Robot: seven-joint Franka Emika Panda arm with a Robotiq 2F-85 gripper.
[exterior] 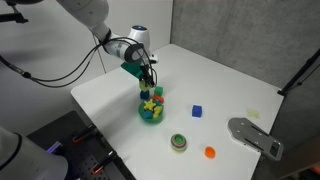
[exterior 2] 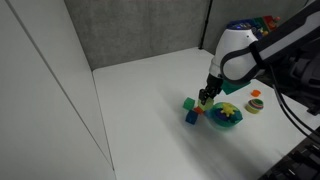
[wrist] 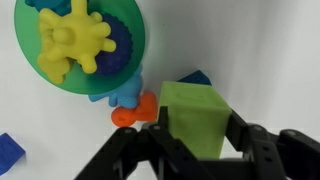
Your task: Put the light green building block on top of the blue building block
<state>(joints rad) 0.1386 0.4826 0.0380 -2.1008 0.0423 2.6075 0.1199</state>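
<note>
My gripper holds the cube and should move slightly away from the teal bowl [exterior: 141,110]. It should then lower the cube onto the blue block that peeks out from under the cube.
My gripper [wrist: 197,122] is shut on the light green building block [wrist: 195,112], a pale yellow-green cube held between both fingers, off the table. In both exterior views the gripper [exterior: 147,78] [exterior 2: 206,97] hangs close by the teal bowl [exterior: 141,110] [exterior 2: 236,122]. The blue building block [exterior: 197,111] [exterior 2: 191,117] sits on the white table, apart from the bowl. In the wrist view a blue corner [wrist: 8,155] shows at the lower left edge. Another blue piece [wrist: 196,77] peeks out behind the held cube.
The teal bowl [wrist: 135,40] holds a yellow star-like piece [wrist: 72,42] and other toys. Small orange [wrist: 133,114] and blue pieces lie just outside its rim. A stack of nested cups [exterior: 179,143], an orange round piece [exterior: 210,152] and a grey object [exterior: 255,136] lie near the table's edge.
</note>
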